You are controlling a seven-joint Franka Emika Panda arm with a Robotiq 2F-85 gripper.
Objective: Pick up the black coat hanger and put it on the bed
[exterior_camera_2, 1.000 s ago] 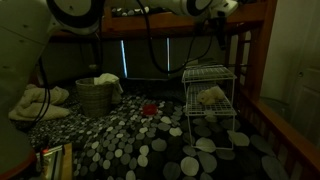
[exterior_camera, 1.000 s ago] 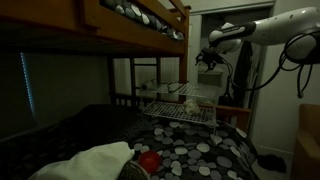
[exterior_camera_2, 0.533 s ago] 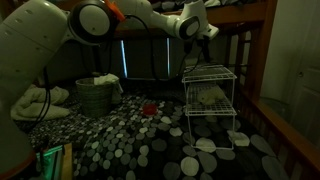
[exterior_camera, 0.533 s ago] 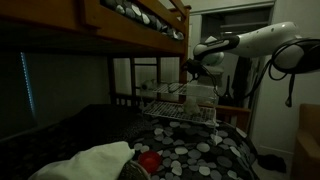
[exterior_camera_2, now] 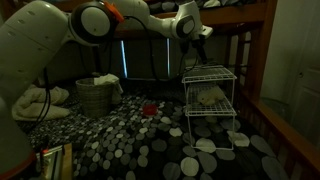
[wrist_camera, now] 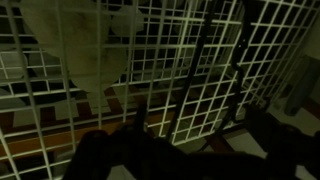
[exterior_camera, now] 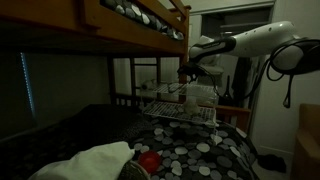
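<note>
My gripper comes down next with its fingers open around the coat hanger's bar nearer the pale soft thing, because that bar runs into the gap between them.
My gripper [exterior_camera: 185,72] hangs just above the top of the white wire rack [exterior_camera: 181,108]; it shows in the other exterior view [exterior_camera_2: 197,38] too, over the rack [exterior_camera_2: 209,74]. In the wrist view the dark fingers [wrist_camera: 190,150] look open and empty over the rack's grid [wrist_camera: 170,40]. Thin black bars [wrist_camera: 196,75] lie across the grid and look like the black coat hanger. It is hard to make out in exterior view 2, but shows on top of the rack in exterior view 1. The rack stands on the bed [exterior_camera: 205,150], whose black cover has white and grey circles [exterior_camera_2: 140,150].
A pale soft thing [exterior_camera_2: 210,96] lies on the rack's shelf, seen under the grid [wrist_camera: 80,50]. A red object [exterior_camera_2: 148,108] and a round basket [exterior_camera_2: 95,96] sit on the bed. White cloth [exterior_camera: 90,160] lies near. The upper bunk's wooden frame [exterior_camera: 130,30] is close overhead.
My gripper has moved from open air beside the bunk in toward the rack and down to just above its top. Nothing on the bed has moved.
</note>
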